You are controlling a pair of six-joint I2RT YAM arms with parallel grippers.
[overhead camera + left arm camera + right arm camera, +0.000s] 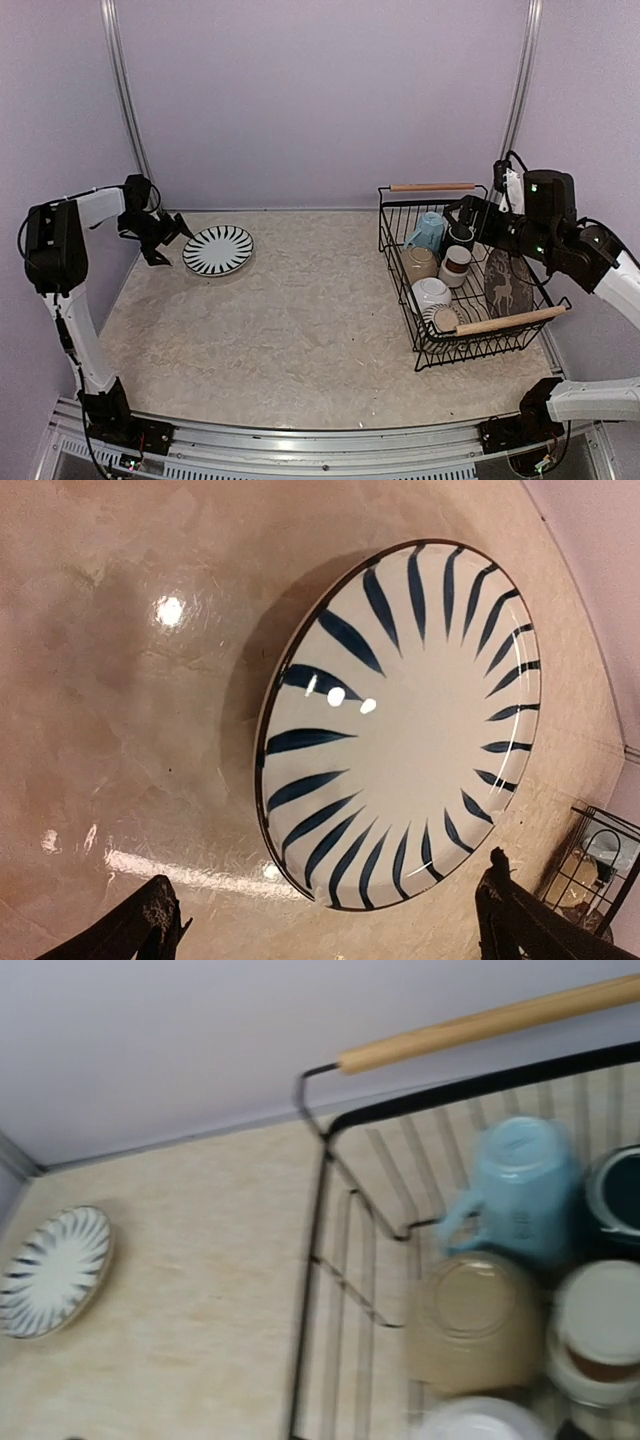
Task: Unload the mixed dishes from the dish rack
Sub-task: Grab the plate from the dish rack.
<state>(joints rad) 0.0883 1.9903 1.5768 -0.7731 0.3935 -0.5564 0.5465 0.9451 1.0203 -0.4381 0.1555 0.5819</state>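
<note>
The deer-pattern plate stands below my right gripper and to its right in the top view. The gripper turns next, moves there and descends over that plate's raised upper rim [516, 259].
The black-and-white striped plate [218, 250] [400, 720] lies flat on the table at the far left. My left gripper [165, 236] [330, 932] is open just left of it, its dark fingertips [152, 928] spread wide on either side of the plate's near rim, apart from it. The black wire dish rack [398, 262] [318, 1260] stands at the right. In it are a light blue mug [430, 230] [520, 1190], a dark green mug [461, 236] [615, 1195], a beige cup [475, 1315], a brown-white cup [456, 262], white bowls [430, 293] and the deer-pattern plate [508, 283]. My right gripper [462, 214] hovers open over the rack's back, holding nothing.
The rack has wooden rod handles at the back [432, 187] [490, 1022] and front [512, 320]. Lilac walls close in the table on the back and sides. The striped plate [55, 1272] also shows far left in the right wrist view.
</note>
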